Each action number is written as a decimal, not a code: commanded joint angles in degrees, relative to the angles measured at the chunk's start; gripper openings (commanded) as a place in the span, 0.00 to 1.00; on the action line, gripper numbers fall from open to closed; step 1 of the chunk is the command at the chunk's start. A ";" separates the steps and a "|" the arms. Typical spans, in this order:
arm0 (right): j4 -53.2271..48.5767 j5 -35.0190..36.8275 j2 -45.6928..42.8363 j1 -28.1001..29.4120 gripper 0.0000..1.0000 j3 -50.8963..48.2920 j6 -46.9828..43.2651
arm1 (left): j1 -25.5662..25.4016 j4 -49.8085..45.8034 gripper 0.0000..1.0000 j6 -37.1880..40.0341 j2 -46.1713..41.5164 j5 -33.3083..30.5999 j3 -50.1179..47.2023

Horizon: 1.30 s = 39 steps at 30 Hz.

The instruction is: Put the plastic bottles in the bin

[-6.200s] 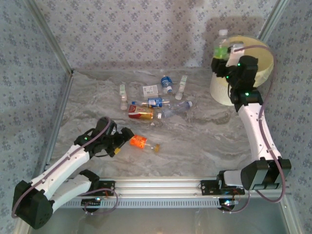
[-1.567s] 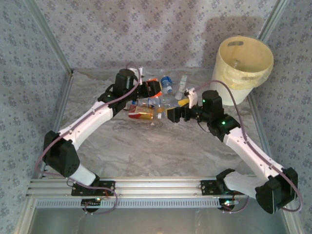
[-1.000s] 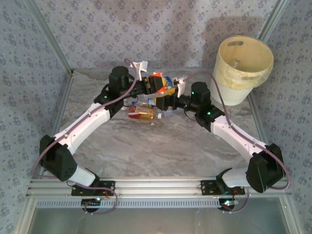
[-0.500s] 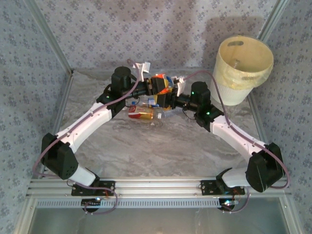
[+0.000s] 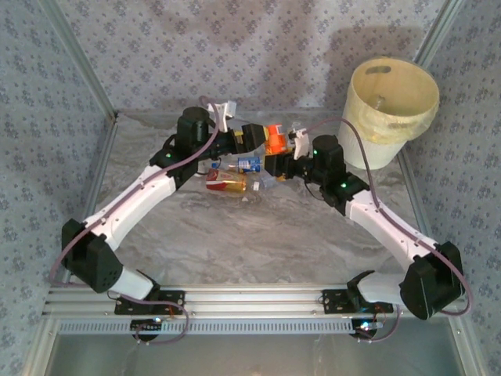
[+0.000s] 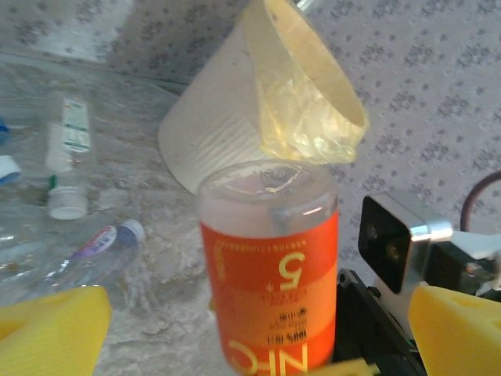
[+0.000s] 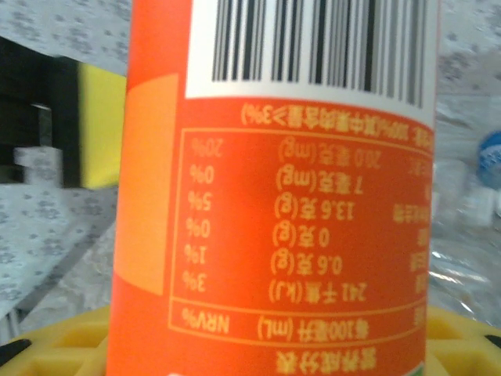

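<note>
My left gripper's fingers are out of the way, so next my right gripper will carry the orange-labelled bottle (image 5: 274, 135) outward and over the opening of the cream-yellow bin (image 5: 391, 102) and release it.
An orange-labelled plastic bottle (image 5: 274, 135) hangs above the back of the table between the two grippers. My right gripper (image 5: 280, 157) is shut on its lower end, and the bottle's label (image 7: 274, 196) rises from between that gripper's yellow pads (image 7: 63, 345). My left gripper (image 5: 252, 138) is open just left of the bottle. In the left wrist view its yellow pads (image 6: 47, 329) stand wide apart on either side of the bottle (image 6: 270, 274) without touching it. The cream-yellow bin (image 5: 391, 102) stands at the back right, seen with its liner (image 6: 258, 102) behind the bottle.
Other bottles lie on the marble table under the grippers: a red-labelled one (image 5: 233, 183), a blue-labelled one (image 5: 249, 163), a white one with a green label (image 6: 69, 149) and a clear blue-capped one (image 6: 94, 251). Patterned walls enclose the table.
The right gripper has shut on the orange bottle, and the left gripper has opened and let go of it. The bottle has shifted slightly right with the right gripper.
</note>
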 commanded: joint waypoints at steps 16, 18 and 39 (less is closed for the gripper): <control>-5.03 14.41 -2.58 -23.57 0.42 5.73 -3.61 | 1.10 -12.14 0.98 -2.19 -12.90 -28.67 -13.28; -4.20 14.30 -0.73 -26.07 0.43 9.17 -3.87 | 1.62 -12.12 0.98 -3.07 -13.08 -28.68 -14.06; 6.60 19.22 24.70 -42.22 0.44 35.18 1.52 | 4.07 -14.90 0.98 -5.63 -13.83 -28.02 -15.90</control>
